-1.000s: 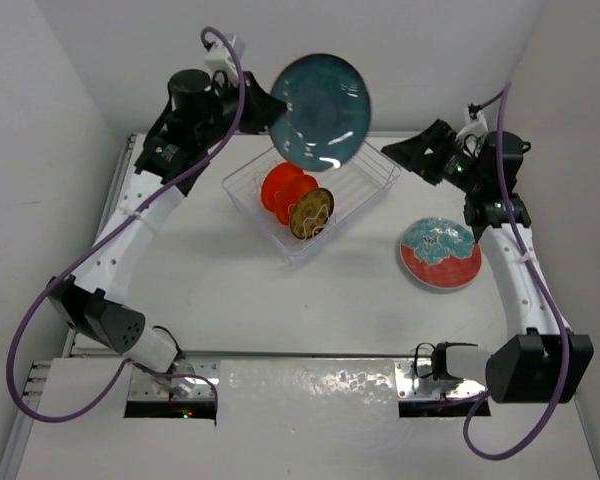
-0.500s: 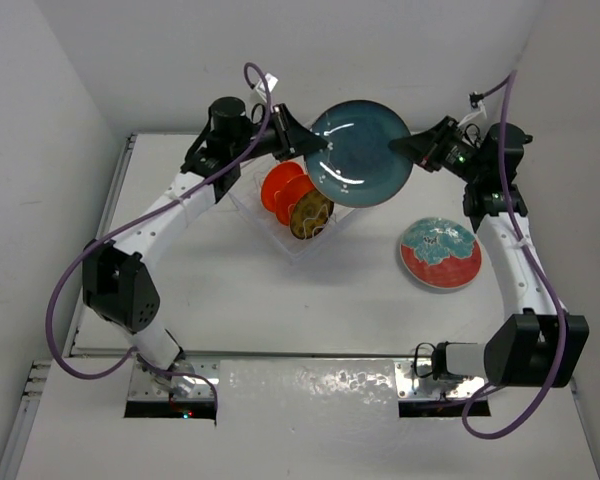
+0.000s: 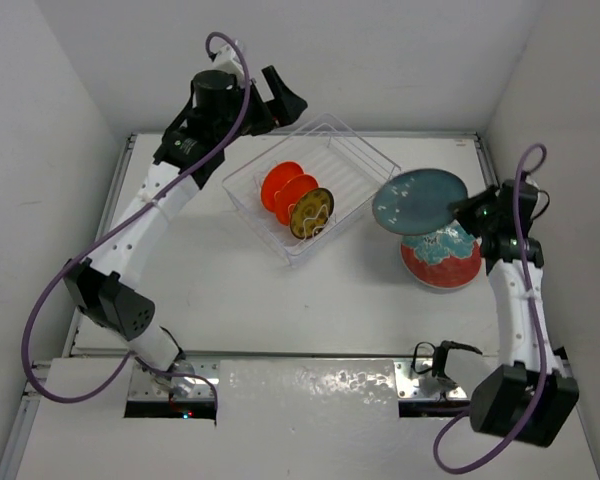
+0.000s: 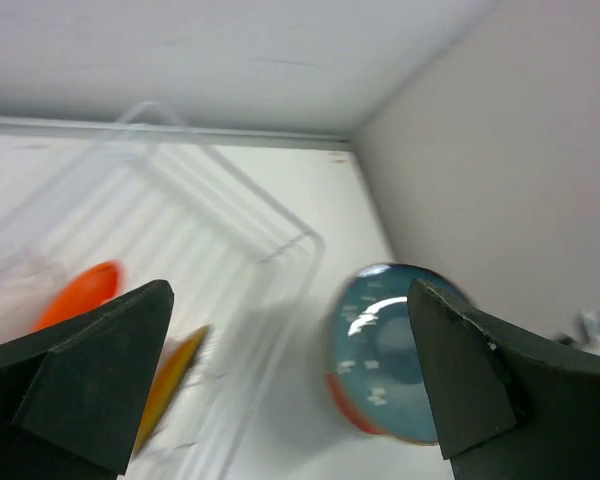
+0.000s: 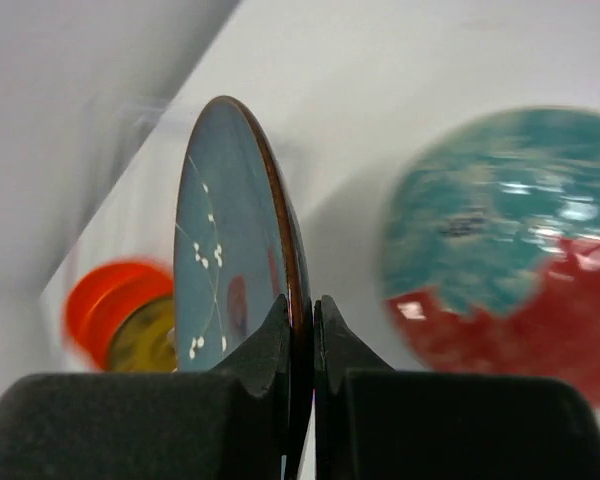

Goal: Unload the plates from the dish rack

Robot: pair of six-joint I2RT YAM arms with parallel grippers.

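I should lower the dark grey-blue plate with my right gripper and pull it back over the red and teal plate [image 3: 442, 256] [image 5: 526, 256].
My right gripper [image 3: 467, 208] [image 5: 301, 318] is shut on the rim of the dark grey-blue plate [image 3: 417, 199] [image 5: 220, 262], holding it tilted on edge above the red and teal plate [image 3: 441, 258] [image 5: 510, 250], which lies flat on the table. The clear dish rack [image 3: 352, 165] [image 4: 235, 215] holds two orange plates [image 3: 281, 186] [image 4: 76, 296] and a yellow-brown patterned plate [image 3: 311, 212] [image 4: 170, 377], all standing upright. My left gripper [image 3: 283, 100] [image 4: 292, 385] hangs open and empty behind the rack's far corner. Its wrist view shows the dark plate [image 4: 392, 365] blurred, far off.
White walls close in the table at the back and on both sides. The rack sits diagonally at the back centre. Both arm bases and a foil-covered strip [image 3: 308, 388] lie along the near edge.
My left gripper opened, let go of the dark plate and drew back to the rear left. My right gripper closed on the plate's rim and carried it right, over the red plate.
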